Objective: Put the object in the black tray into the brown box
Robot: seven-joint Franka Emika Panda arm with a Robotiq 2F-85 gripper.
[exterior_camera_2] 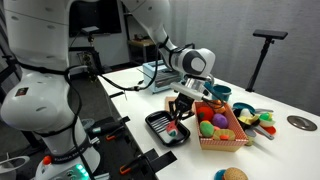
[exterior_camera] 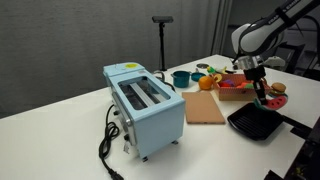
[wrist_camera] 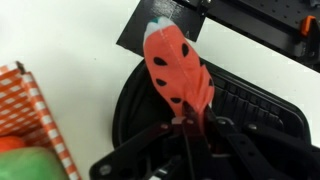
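Note:
The watermelon slice (exterior_camera: 264, 100) will go up with my gripper from over the tray (exterior_camera: 252, 123). Then my gripper will swing it outward above the toys in the box before opening.
The watermelon slice (wrist_camera: 178, 70) is red with black seeds and a pale green rind end. My gripper (wrist_camera: 185, 122) is shut on its narrow end and holds it just above the black tray (wrist_camera: 250, 105). In both exterior views the gripper (exterior_camera: 262, 93) (exterior_camera_2: 181, 112) hangs over the tray (exterior_camera: 252, 123) (exterior_camera_2: 160, 127) with the slice (exterior_camera: 264, 100) (exterior_camera_2: 178, 118) in its fingers. The brown box (exterior_camera: 232, 92) (exterior_camera_2: 228, 138), a light wooden crate of colourful toy foods, stands right beside the tray; its checked lining and a green toy show at the wrist view's left edge (wrist_camera: 25, 110).
A light-blue toaster (exterior_camera: 148, 103) with a black cord stands mid-table. A tan cutting board (exterior_camera: 204, 108) lies between toaster and tray. A teal cup (exterior_camera: 181, 77), a burger toy (exterior_camera: 277, 92) and small dishes (exterior_camera_2: 262, 118) sit near the box. The tray lies near the table edge.

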